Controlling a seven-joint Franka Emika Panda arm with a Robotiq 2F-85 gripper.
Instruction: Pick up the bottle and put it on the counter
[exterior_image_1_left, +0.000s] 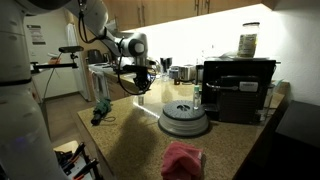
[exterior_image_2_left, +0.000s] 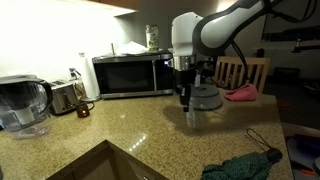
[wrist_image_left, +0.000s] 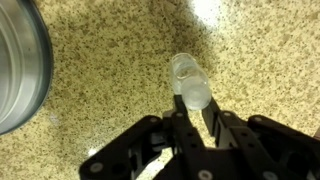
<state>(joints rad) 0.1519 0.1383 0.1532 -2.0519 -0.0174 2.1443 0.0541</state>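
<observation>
The bare patch of counter is just below my gripper, near the round grey food cover (exterior_image_1_left: 185, 120). My gripper should next lower the bottom of the bottle onto that patch and let go.
A small clear plastic bottle (wrist_image_left: 189, 82) sits between my gripper's (wrist_image_left: 190, 112) black fingers in the wrist view, cap end toward the camera, and the fingers are closed against its sides. In both exterior views the gripper (exterior_image_1_left: 140, 82) (exterior_image_2_left: 186, 97) points straight down over the speckled tan counter (exterior_image_1_left: 130, 135) (exterior_image_2_left: 130, 125) (wrist_image_left: 100, 50). The bottle (exterior_image_2_left: 191, 117) hangs below the fingers, its base at or just above the counter. The round grey food cover (exterior_image_1_left: 185, 120) (exterior_image_2_left: 206, 98) (wrist_image_left: 18, 60) lies close beside it.
A black microwave (exterior_image_1_left: 238, 88) (exterior_image_2_left: 125, 75) with a jar (exterior_image_1_left: 248, 42) on top stands by the wall. A pink cloth (exterior_image_1_left: 183, 160) (exterior_image_2_left: 240, 93), a green umbrella (exterior_image_2_left: 245, 165), a water jug (exterior_image_2_left: 22, 105), a toaster (exterior_image_2_left: 65, 97) and a sink (exterior_image_2_left: 100, 165) are also on the counter.
</observation>
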